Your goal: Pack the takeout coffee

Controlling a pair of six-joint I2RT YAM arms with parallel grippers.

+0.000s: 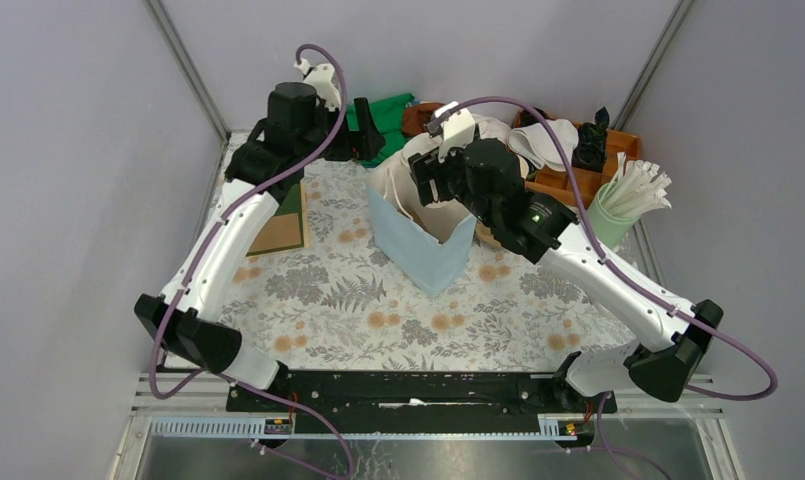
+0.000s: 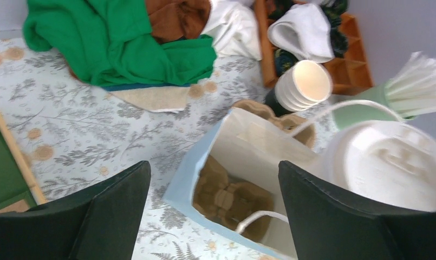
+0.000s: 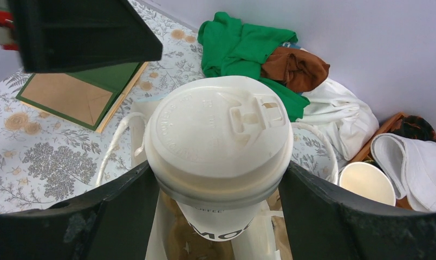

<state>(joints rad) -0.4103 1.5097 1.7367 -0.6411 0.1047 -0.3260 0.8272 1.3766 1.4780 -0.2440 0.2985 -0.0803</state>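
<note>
My right gripper will next swing off the bag and go down to release the coffee, because bare tabletop lies below the gripper, to its right in the top view.
The takeout coffee, a pale paper cup with a white round lid, hangs over the mouth of a light blue paper bag. My right gripper is shut on it, one finger on each side just under the lid. A brown pulp cup tray lies at the bottom of the bag. My left gripper is open above the bag's left rim with nothing between its fingers. The coffee's lid shows at the right of the left wrist view.
A green cloth and brown and white cloths lie behind the bag. A stack of lidless cups stands by a wooden organiser. A pale green holder of white sticks is at the right, a green folder at the left.
</note>
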